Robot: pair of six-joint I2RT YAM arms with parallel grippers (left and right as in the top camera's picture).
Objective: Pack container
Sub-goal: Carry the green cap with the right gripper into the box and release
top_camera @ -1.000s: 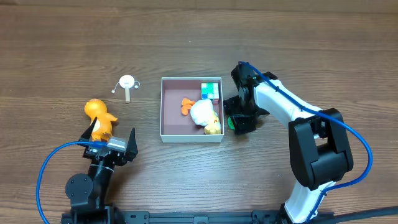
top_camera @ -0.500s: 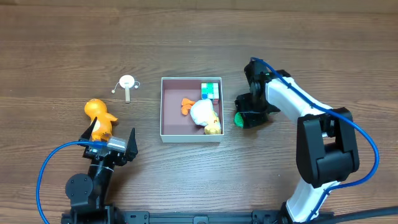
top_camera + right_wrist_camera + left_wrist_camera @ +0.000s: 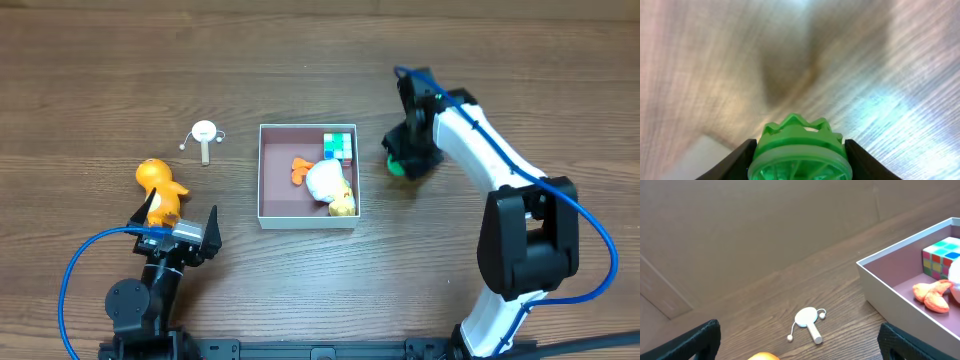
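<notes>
My right gripper moves up over the container's rim next, then will let go of the green cap from above its mauve bottom, which lies open beside the colour cube near the orange piece (image 3: 306,146).
The container (image 3: 280,215) is a square white box with a mauve inside at mid table. It holds a colour cube (image 3: 339,145), an orange piece (image 3: 300,170) and a white and yellow plush (image 3: 330,183). It also shows in the left wrist view (image 3: 880,287). My right gripper (image 3: 402,160) is shut on a green toothed toy (image 3: 396,167), just right of the container's upper right corner. The toy fills the right wrist view (image 3: 799,150) between the fingers. My left gripper (image 3: 178,225) is open and empty at the lower left, next to an orange toy (image 3: 160,190) figure.
A small white rattle drum with a stick (image 3: 204,135) lies left of the container; it also shows in the left wrist view (image 3: 807,321). Blue cables run along both arms.
My right gripper has moved up and away from the container's lower right side, carrying the green toy. The left arm has not moved.
</notes>
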